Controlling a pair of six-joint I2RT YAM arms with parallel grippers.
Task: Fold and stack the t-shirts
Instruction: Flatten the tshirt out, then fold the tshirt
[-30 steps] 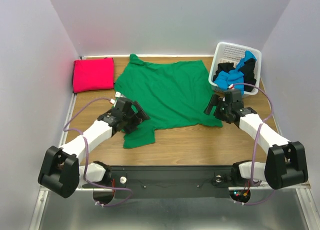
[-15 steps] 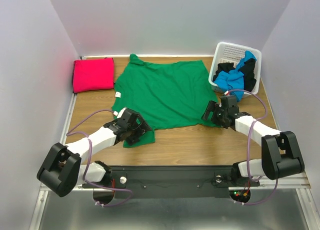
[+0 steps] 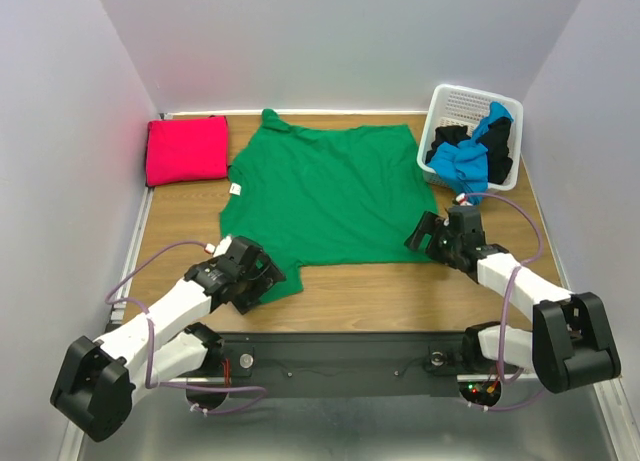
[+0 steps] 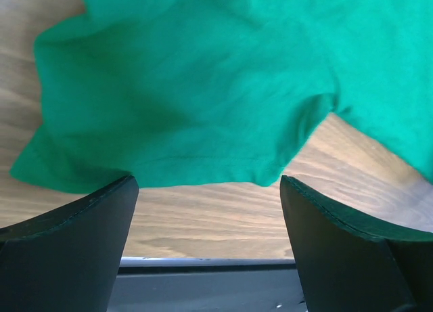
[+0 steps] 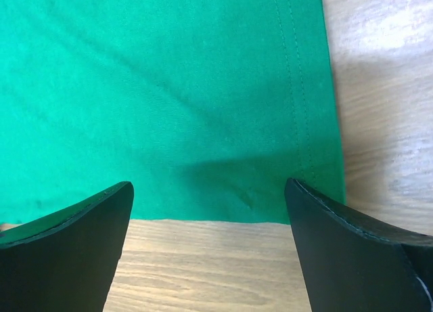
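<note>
My left gripper turns and comes down onto the middle of the near sleeve's hem [image 4: 152, 184] next, as that edge lies below its open fingers.
A bright green t-shirt [image 3: 325, 191] lies spread flat on the wooden table. A magenta-red t-shirt [image 3: 186, 149] sits folded at the back left. Blue [image 3: 466, 161] and black [image 3: 450, 138] t-shirts are bunched in the white basket [image 3: 460, 106]. My left gripper [image 3: 268, 277] is open over the green shirt's near left sleeve [image 4: 176, 116], nothing between its fingers. My right gripper [image 3: 428, 233] is open at the shirt's near right hem corner [image 5: 298, 183], holding nothing.
The table's near edge with a black rail [image 4: 203, 285] lies just behind the left gripper. Grey walls close in the left, right and back sides. The basket stands at the back right corner.
Both arms have drawn back toward the near edge. The left gripper moved down off the shirt body to the sleeve; the right gripper moved slightly nearer, to the hem corner. The shirt's near edge lies flatter.
</note>
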